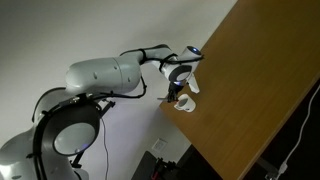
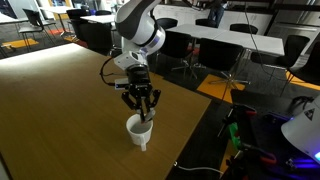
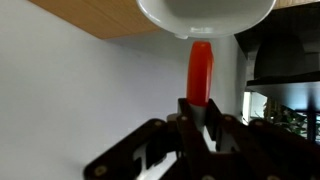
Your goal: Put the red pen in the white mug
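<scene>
Since the pen's red end only meets the mug's rim, the pen (image 3: 200, 72) in my gripper needs to go toward the top in the wrist view next, to the mug's opening (image 3: 213, 8).
The white mug (image 2: 138, 130) stands near the edge of the wooden table, its handle pointing to the table's front edge. It also shows in an exterior view (image 1: 187, 102) and at the top of the wrist view (image 3: 205, 15). My gripper (image 2: 140, 108) is above the mug, tilted well away from straight down. In the wrist view the jaws (image 3: 200, 108) are shut on the red pen (image 3: 200, 72), whose red end points at the mug's rim. The pen is small but can be made out in both exterior views.
The wooden table (image 2: 60, 110) ends just past the mug. Beyond its edge are dark chairs and tables (image 2: 250, 50) and a box with cables (image 2: 262, 135) on the floor. In an exterior view the table (image 1: 250, 90) appears tilted.
</scene>
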Available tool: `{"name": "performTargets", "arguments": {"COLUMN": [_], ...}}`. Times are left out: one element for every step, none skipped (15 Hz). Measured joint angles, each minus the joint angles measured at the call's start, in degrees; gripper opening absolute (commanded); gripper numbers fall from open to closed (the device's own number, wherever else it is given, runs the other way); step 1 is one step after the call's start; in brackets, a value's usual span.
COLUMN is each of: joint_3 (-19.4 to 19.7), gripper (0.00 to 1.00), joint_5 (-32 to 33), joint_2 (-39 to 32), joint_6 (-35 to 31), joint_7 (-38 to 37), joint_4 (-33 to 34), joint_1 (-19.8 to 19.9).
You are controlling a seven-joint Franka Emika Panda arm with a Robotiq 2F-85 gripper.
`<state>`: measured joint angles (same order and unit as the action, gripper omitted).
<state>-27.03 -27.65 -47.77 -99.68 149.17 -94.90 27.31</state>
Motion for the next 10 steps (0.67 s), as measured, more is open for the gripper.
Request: {"name": "performTargets", "arguments": {"joint_3": [0.0,0.0,0.0,0.0,0.0,0.0,0.0,0.0,0.0,0.0], "gripper": [0.05,0.05,0.05,0.05,0.05,0.45,0.47,0.53,0.61,0.68], "joint_5": [0.1,0.1,0.2,0.2,0.2,0.2,0.2,0.2,0.2,0.2], "joint_2": [-0.8,-1.6,-2.4,-3.0,-3.5,-3.9,-4.3,-4.5,-4.7,-4.7], "joint_6": [0.0,0.0,0.0,0.0,0.0,0.0,0.0,0.0,0.0,0.0], "joint_7": [0.0,0.0,0.0,0.0,0.0,0.0,0.0,0.0,0.0,0.0], "joint_4": [0.5,1.0,1.5,1.9,2.3,2.7,3.0,3.2,3.4,3.5], "joint_1": [0.0,0.0,0.0,0.0,0.0,0.0,0.0,0.0,0.0,0.0]}}
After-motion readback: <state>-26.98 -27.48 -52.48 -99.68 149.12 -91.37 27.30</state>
